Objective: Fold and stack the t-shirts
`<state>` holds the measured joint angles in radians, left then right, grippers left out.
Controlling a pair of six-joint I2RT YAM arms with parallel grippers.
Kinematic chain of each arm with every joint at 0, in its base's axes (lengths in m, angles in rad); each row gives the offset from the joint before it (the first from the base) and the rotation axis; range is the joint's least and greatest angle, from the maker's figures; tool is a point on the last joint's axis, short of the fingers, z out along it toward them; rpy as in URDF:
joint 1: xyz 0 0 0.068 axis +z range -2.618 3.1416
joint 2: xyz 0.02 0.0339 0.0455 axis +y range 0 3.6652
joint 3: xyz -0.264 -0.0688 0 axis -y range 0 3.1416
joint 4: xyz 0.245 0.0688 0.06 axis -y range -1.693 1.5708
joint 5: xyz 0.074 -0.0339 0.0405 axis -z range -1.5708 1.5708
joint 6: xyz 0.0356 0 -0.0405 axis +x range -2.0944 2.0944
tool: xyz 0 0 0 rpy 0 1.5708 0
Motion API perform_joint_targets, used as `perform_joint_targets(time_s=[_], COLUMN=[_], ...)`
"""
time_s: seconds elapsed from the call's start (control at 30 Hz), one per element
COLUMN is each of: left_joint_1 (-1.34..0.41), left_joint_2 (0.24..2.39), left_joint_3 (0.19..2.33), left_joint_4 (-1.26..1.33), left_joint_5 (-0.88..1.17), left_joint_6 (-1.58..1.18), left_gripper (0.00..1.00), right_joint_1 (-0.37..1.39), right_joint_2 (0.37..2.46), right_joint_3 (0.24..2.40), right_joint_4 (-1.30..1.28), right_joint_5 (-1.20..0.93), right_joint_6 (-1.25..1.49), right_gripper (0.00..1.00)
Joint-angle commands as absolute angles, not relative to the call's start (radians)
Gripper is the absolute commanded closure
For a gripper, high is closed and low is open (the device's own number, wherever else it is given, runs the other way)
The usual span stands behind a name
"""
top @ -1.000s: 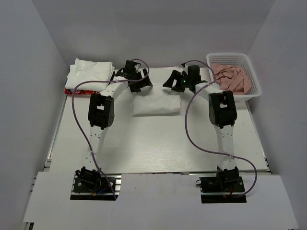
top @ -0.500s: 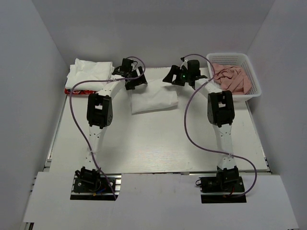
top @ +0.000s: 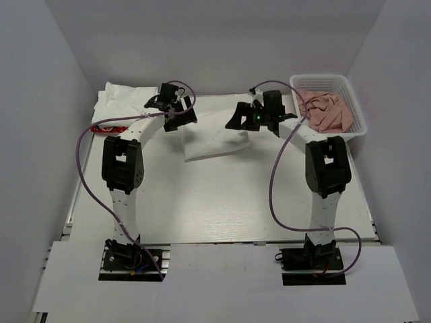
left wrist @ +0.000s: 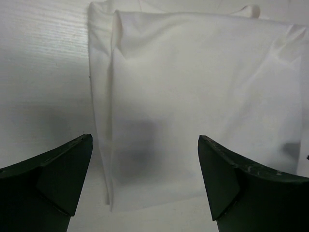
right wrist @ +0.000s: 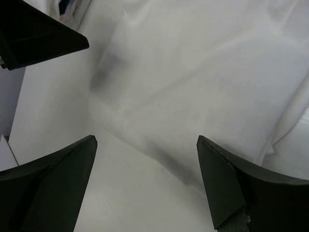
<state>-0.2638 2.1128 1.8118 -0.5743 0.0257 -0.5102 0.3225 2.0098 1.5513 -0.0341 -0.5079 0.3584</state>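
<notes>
The shirt's side edge that faces the pile is below my open left gripper, between its fingers. I will next bring my left gripper down onto that edge and close it there.
A folded white t-shirt (top: 212, 140) lies flat on the table at the back middle. It fills the left wrist view (left wrist: 203, 87) and the right wrist view (right wrist: 212, 82). My left gripper (top: 176, 116) is open and empty, just above the shirt's back left corner, with the shirt's left edge between its fingertips (left wrist: 145, 186). My right gripper (top: 237, 120) is open and empty over the shirt's back right edge (right wrist: 145, 181). More white t-shirts (top: 124, 101) lie piled at the back left, with a colourful print edge (top: 108, 128) showing below.
A white plastic basket (top: 353, 131) at the back right holds salmon-pink cloths (top: 326, 111). Grey walls close in the table on three sides. The left gripper's finger (right wrist: 38, 34) shows in the right wrist view's top left corner.
My left arm has swung to the left and its gripper has moved left along the shirt's back edge. The right elbow has shifted right. The folded shirt has slid slightly left.
</notes>
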Motion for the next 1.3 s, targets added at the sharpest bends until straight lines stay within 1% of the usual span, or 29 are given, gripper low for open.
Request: perform_joint_targets(time_s=[0.0,0.13,0.2,0.3,0.47,0.53,0.57,0.6,0.63,0.67,0.73,0.77,0.8,0.83,0.87,0.9,1.0,1.03,1.1,1.13,1.17,1.2,1.27], left_joint_1=[-0.247,-0.247,-0.247,-0.247,-0.267,-0.276,-0.276,-0.276,-0.276,-0.276,-0.276,-0.276,-0.276,-0.276,-0.285,-0.285,-0.285,-0.285,-0.285,-0.285,-0.285,-0.285,-0.285], left_joint_2=[2.132,2.167,2.177,2.2,2.224,2.244,2.256,2.273,2.308,2.321,2.332,2.332,2.321,2.321,2.312,2.301,2.28,2.27,2.243,2.205,2.183,2.162,2.096], left_joint_3=[1.761,1.761,1.761,1.752,1.733,1.689,1.689,1.689,1.698,1.698,1.669,1.654,1.645,1.644,1.644,1.669,1.76,1.781,1.807,1.807,1.807,1.793,1.757], left_joint_4=[-0.587,-0.597,-0.586,-0.565,-0.528,-0.465,-0.454,-0.454,-0.463,-0.463,-0.419,-0.399,-0.399,-0.399,-0.399,-0.399,-0.466,-0.483,-0.505,-0.505,-0.505,-0.476,-0.436], left_joint_5=[0.034,0.061,0.074,0.063,0.063,0.113,0.156,0.172,0.172,0.201,0.265,0.282,0.282,0.282,0.272,0.259,0.197,0.13,0.063,0.005,-0.026,-0.061,-0.193], left_joint_6=[-0.546,-0.546,-0.546,-0.537,-0.491,-0.434,-0.434,-0.422,-0.422,-0.407,-0.373,-0.358,-0.348,-0.338,-0.316,-0.305,-0.184,-0.152,-0.06,-0.028,0.001,0.046,0.086], left_gripper=[0.0,0.0,0.0,0.0,0.0,0.02,0.08,0.1,0.14,0.25,0.37,0.54,0.63,0.74,0.94,1.0,1.0,1.0,1.0,1.0,1.0,1.0,1.0], right_joint_1=[0.311,0.311,0.311,0.314,0.318,0.319,0.316,0.318,0.318,0.313,0.311,0.307,0.307,0.304,0.302,0.299,0.292,0.288,0.285,0.287,0.288,0.288,0.291], right_joint_2=[2.066,2.109,2.132,2.154,2.076,2.022,2.01,1.981,1.97,1.95,1.916,1.886,1.876,1.867,1.83,1.819,1.778,1.76,1.705,1.689,1.669,1.614,1.583], right_joint_3=[1.474,1.421,1.388,1.385,1.396,1.388,1.382,1.376,1.373,1.353,1.336,1.321,1.303,1.292,1.267,1.235,1.149,1.134,1.095,1.027,1.003,0.962,0.89], right_joint_4=[0.026,0.054,0.101,0.101,0.098,0.11,0.118,0.127,0.136,0.146,0.175,0.176,0.189,0.196,0.216,0.242,0.223,0.219,0.23,0.238,0.271,0.276,0.284], right_joint_5=[-0.555,-0.496,-0.518,-0.557,-0.6,-0.62,-0.632,-0.637,-0.641,-0.653,-0.657,-0.652,-0.652,-0.644,-0.644,-0.609,-0.542,-0.529,-0.493,-0.464,-0.439,-0.428,-0.362], right_joint_6=[0.382,0.385,0.402,0.393,0.359,0.357,0.359,0.36,0.36,0.37,0.382,0.383,0.385,0.391,0.391,0.391,0.361,0.357,0.348,0.345,0.345,0.338,0.324], right_gripper=[0.1,0.1,0.1,0.1,0.1,0.1,0.1,0.1,0.1,0.1,0.1,0.1,0.1,0.1,0.1,0.1,0.1,0.1,0.1,0.1,0.1,0.1,0.1])
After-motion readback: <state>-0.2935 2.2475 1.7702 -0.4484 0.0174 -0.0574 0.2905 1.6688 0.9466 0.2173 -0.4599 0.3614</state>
